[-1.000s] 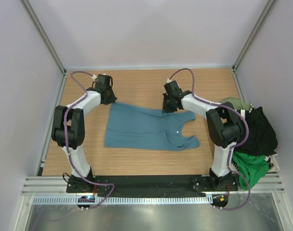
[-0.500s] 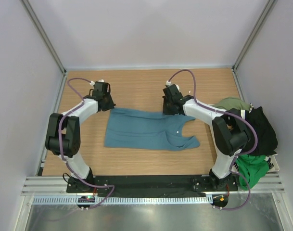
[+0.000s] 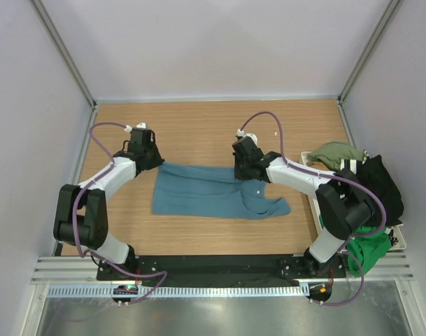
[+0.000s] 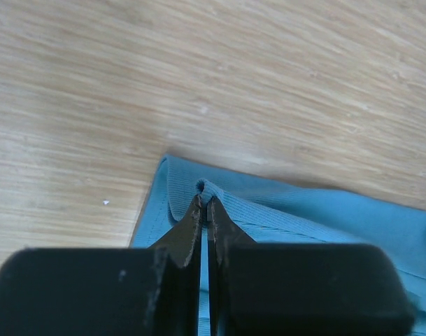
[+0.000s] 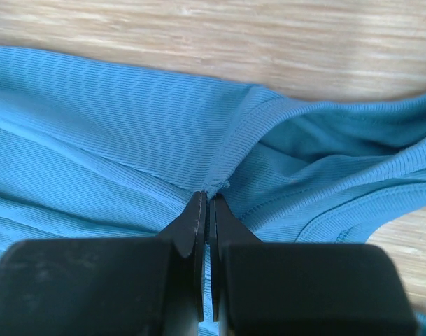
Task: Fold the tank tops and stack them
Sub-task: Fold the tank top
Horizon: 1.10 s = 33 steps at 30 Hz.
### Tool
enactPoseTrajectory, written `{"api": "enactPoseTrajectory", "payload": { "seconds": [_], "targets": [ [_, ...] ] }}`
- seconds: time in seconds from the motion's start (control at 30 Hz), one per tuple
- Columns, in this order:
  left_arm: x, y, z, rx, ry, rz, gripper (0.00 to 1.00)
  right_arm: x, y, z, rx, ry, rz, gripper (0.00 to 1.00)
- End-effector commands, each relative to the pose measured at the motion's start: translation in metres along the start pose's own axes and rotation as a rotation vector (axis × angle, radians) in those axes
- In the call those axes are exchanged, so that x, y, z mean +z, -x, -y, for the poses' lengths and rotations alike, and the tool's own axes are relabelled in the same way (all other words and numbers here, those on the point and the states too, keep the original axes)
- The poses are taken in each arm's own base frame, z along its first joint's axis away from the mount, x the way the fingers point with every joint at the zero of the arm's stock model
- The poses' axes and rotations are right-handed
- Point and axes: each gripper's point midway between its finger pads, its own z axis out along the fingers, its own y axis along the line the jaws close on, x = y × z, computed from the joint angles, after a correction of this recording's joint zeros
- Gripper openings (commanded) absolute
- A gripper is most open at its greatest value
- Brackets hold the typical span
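Observation:
My right gripper carries the pinched far edge back and down onto the teal top's near part (image 3: 237,208) next.
A teal blue tank top (image 3: 213,192) lies on the wooden table, its far edge lifted and drawn toward the near side. My left gripper (image 3: 157,165) is shut on its far left hem corner, a pinch of teal cloth (image 4: 205,187) between the fingertips. My right gripper (image 3: 244,172) is shut on the far edge near the armhole seam (image 5: 219,183). The straps and scooped neck (image 3: 268,199) lie at the right end. More tank tops are piled at the right: olive (image 3: 336,152), black (image 3: 380,189) and green (image 3: 363,248).
The pile of tops sits on a white tray (image 3: 398,241) at the table's right edge, close to the right arm's elbow. Bare wood (image 3: 199,126) lies behind the teal top. A black base rail (image 3: 213,266) runs along the near edge. Walls enclose the table.
Both grippers have moved toward the near side, pulling the teal top's far edge over its body. The cloth now looks narrower front to back.

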Motion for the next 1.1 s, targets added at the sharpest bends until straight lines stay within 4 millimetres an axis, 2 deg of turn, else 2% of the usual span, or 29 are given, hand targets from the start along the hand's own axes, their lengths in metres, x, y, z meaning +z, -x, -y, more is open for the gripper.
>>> {"api": "enactPoseTrajectory", "payload": {
  "seconds": [0.0,0.13,0.27,0.57,0.77,0.87,0.97,1.0,1.07],
  "targets": [
    [-0.008,0.008,0.004,-0.021,-0.023,0.05,0.0,-0.01,0.013,-0.004,0.027,0.004,0.076,0.01],
    [-0.013,-0.002,-0.002,-0.029,-0.019,0.044,0.0,-0.015,0.004,-0.006,0.032,0.016,0.078,0.01],
    [-0.022,-0.001,-0.002,-0.032,-0.032,0.062,0.0,-0.019,0.0,-0.007,0.032,0.018,0.084,0.01],
    [-0.022,-0.021,-0.009,-0.041,-0.028,0.02,0.0,-0.023,-0.011,-0.011,0.021,0.024,0.079,0.02],
    [-0.018,-0.042,-0.02,-0.066,-0.001,-0.026,0.0,-0.018,-0.032,-0.011,0.027,0.025,0.059,0.05],
    [-0.017,-0.055,-0.031,-0.09,0.034,-0.04,0.0,-0.014,-0.043,-0.007,0.043,0.011,0.053,0.08],
    [-0.017,-0.067,-0.036,-0.109,0.048,-0.057,0.03,-0.011,-0.051,-0.002,0.06,-0.009,0.053,0.17],
    [-0.017,-0.073,-0.04,-0.112,0.054,-0.063,0.07,-0.012,-0.052,-0.001,0.063,-0.014,0.058,0.21],
    [-0.021,-0.069,-0.04,-0.122,0.053,-0.036,0.14,-0.017,-0.05,0.001,0.081,-0.013,0.091,0.3]
  ]
}}
